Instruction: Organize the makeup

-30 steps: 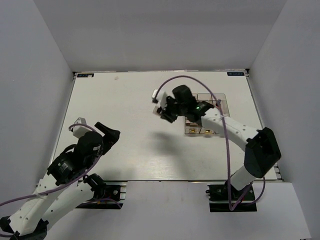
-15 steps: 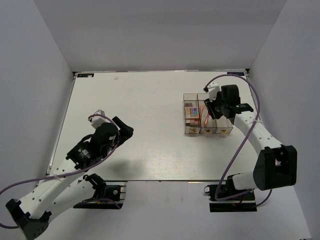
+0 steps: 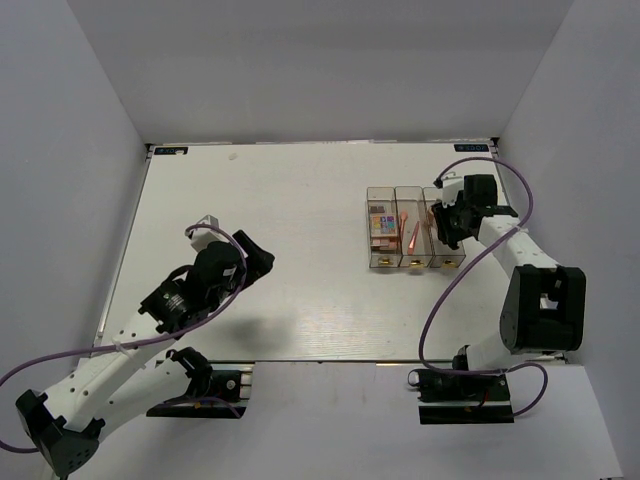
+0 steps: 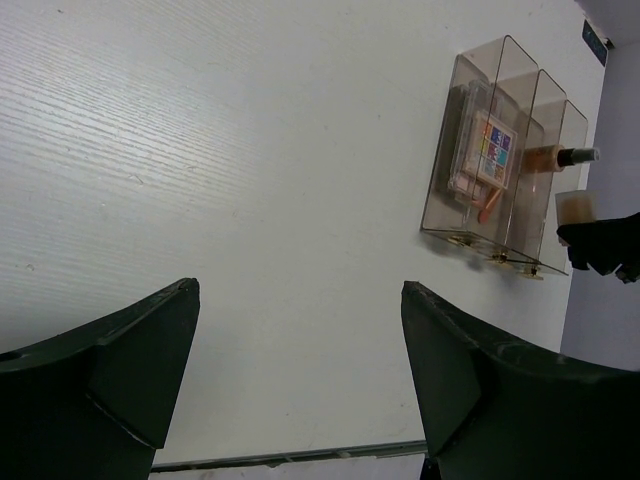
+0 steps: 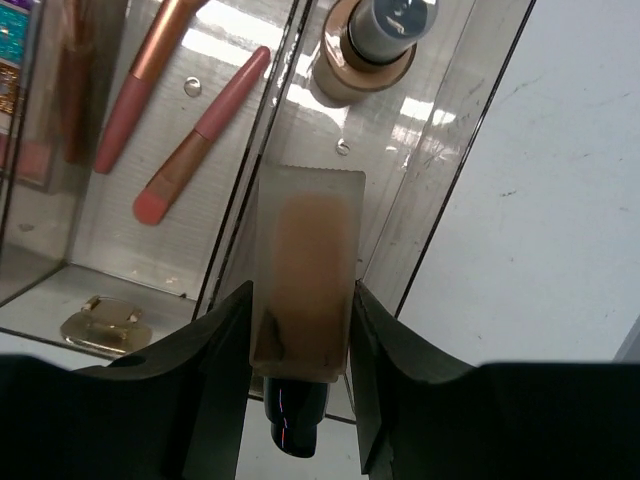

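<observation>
My right gripper goes down between the first foundation bottle and its box's end with the clasp next and releases the second bottle, since the box's bare bottom shows there.
Three clear organizer boxes (image 3: 410, 240) stand side by side right of the table's middle. The left box holds eyeshadow palettes (image 3: 381, 223), with the multicoloured one (image 4: 494, 149) on top. The middle box holds two pink-orange brushes (image 5: 200, 135). The right box holds a tan foundation bottle (image 5: 372, 45) with a dark cap. My right gripper (image 5: 300, 330) is shut on a second tan foundation bottle (image 5: 305, 275), dark cap toward the camera, above the right box. My left gripper (image 4: 300, 370) is open and empty above bare table at the left.
The white table (image 3: 290, 200) is walled on the left, back and right. The boxes also show at the top right of the left wrist view (image 4: 470, 230). A label (image 3: 470, 148) sits at the far right corner.
My right gripper moved right from over the bare table left of the boxes to above the right box, uncovering the boxes. My left arm reached a little forward and right.
</observation>
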Controlling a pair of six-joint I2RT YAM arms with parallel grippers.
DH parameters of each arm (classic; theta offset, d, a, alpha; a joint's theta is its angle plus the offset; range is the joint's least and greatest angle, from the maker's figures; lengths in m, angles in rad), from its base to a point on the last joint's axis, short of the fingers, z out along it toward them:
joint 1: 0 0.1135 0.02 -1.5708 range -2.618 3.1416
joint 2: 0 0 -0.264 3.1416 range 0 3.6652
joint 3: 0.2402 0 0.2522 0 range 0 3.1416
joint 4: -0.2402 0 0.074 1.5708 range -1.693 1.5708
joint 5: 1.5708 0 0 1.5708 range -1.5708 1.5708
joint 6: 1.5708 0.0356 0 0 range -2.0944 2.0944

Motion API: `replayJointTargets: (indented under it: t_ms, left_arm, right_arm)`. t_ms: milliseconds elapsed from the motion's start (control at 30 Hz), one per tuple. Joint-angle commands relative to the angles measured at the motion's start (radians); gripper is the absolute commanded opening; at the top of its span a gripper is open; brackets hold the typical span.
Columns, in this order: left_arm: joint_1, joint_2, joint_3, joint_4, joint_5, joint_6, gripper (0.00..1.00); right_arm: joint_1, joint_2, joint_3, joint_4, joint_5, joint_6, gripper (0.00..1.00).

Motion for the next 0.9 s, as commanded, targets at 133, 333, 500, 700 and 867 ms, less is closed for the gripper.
replayJointTargets:
  t_ms: [133, 333, 500, 700, 867]
  left_arm:
    - [0.003, 0.002, -0.005, 0.013, 0.017, 0.007, 0.92]
    - [0.003, 0.008, -0.002, 0.015, 0.018, 0.007, 0.92]
    - [0.003, 0.005, -0.004, 0.009, 0.017, 0.005, 0.91]
    - [0.003, 0.017, 0.004, 0.015, 0.017, 0.007, 0.92]
    - [0.003, 0.031, 0.015, 0.021, 0.018, 0.015, 0.92]
  right_arm:
    - [-0.018, 0.064, 0.041, 0.057, -0.039, 0.014, 0.10]
    - [-0.053, 0.136, 0.085, 0.026, -0.074, 0.027, 0.28]
    - [-0.055, 0.147, 0.085, 0.023, -0.080, 0.027, 0.46]
    - [-0.063, 0.130, 0.090, 0.015, -0.093, 0.023, 0.62]
    - [-0.072, 0.079, 0.117, -0.029, -0.117, 0.017, 0.65]
